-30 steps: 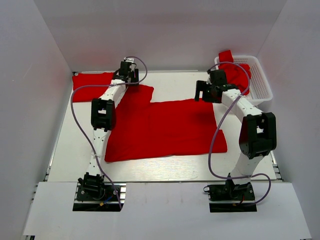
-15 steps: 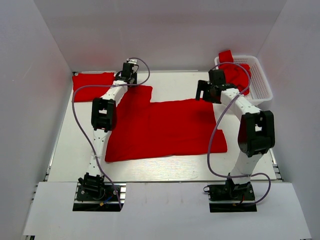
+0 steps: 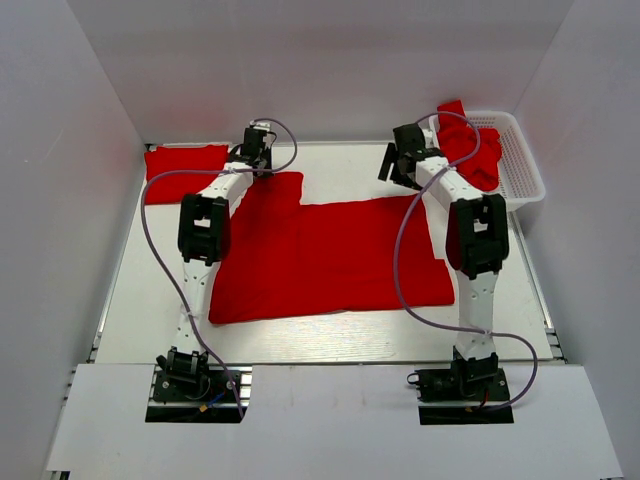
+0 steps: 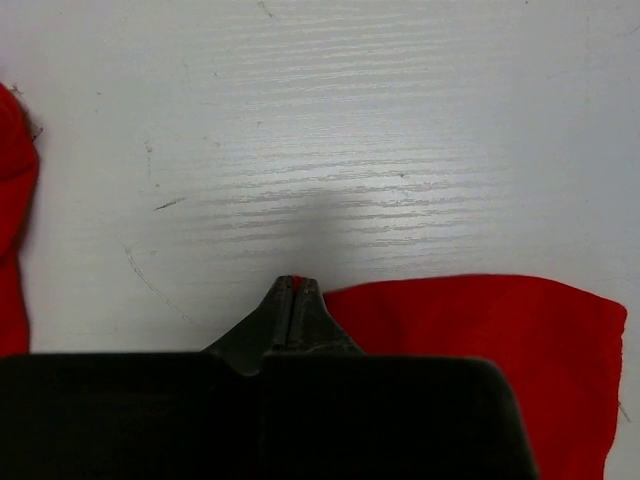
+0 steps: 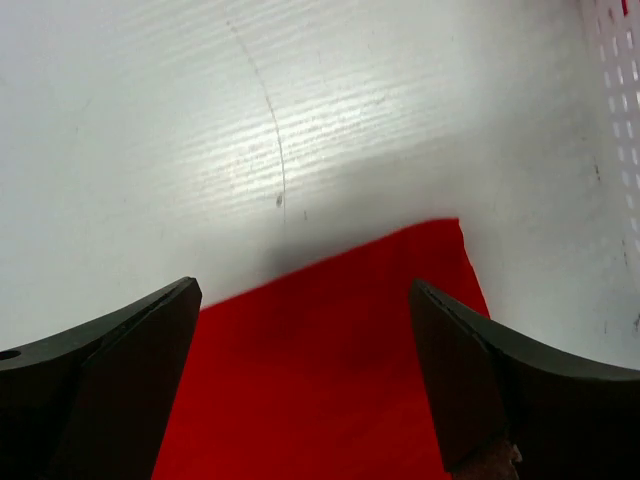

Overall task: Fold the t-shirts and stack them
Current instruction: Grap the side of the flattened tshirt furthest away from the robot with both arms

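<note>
My right gripper moves down and toward the basket next, before it closes on the t-shirt's corner, since the corner's end lies off-centre by the finger nearer the basket.
A red t-shirt lies spread flat in the middle of the table. My left gripper is at its far left corner, shut on the cloth; in the left wrist view a sliver of red shows between the closed tips, and the shirt runs off to the right. My right gripper stands open at the far right corner. In the right wrist view that corner lies between the wide-apart fingers. A folded t-shirt lies at the back left.
A white lattice basket at the back right holds more red shirts; its wall shows just right of my right gripper. The folded shirt's edge lies left of my left gripper. White walls enclose the table.
My left gripper has shut on the shirt's far left corner. My right arm has swung back and left, bringing its open gripper to the far right corner.
</note>
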Controlling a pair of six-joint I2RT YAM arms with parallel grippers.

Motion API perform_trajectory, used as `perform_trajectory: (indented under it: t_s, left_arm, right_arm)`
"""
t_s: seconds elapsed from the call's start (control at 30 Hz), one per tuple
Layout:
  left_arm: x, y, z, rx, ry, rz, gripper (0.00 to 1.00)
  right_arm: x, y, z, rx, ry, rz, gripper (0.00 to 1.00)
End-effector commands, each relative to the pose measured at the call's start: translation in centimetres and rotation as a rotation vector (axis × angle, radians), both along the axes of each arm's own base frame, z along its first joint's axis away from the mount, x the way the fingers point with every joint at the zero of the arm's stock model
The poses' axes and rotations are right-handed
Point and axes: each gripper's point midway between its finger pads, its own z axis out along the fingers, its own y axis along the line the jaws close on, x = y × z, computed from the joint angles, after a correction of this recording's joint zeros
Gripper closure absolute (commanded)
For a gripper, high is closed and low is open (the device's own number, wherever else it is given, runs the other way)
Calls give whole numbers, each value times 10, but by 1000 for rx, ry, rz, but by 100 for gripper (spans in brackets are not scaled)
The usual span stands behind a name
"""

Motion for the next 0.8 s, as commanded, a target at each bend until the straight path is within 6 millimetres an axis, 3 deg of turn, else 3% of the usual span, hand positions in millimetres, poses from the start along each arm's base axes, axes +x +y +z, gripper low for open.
perform_trajectory:
  t_s: [0.0,0.17,0.33,0.73,0.77]
  left_arm:
    - [-13,2,26,-8,11,6,100]
    - [-14,6,31,-16,7,7,100]
    - [-18,6,34,-22,8,13,100]
    - [-20,5,35,-28,10,7,100]
    - [-21,5,37,-28,10,7,100]
  right_arm:
    - [17,-8,7,-42,-27,-81,10]
    - [20,-23,-4,-103,-14,-115,10]
    - [10,-37,-22,-159,33,-150,10]
    - [-3,-46,-59,-154,118,-165,10]
    - [-3,-47,-61,-149,121,-170,13]
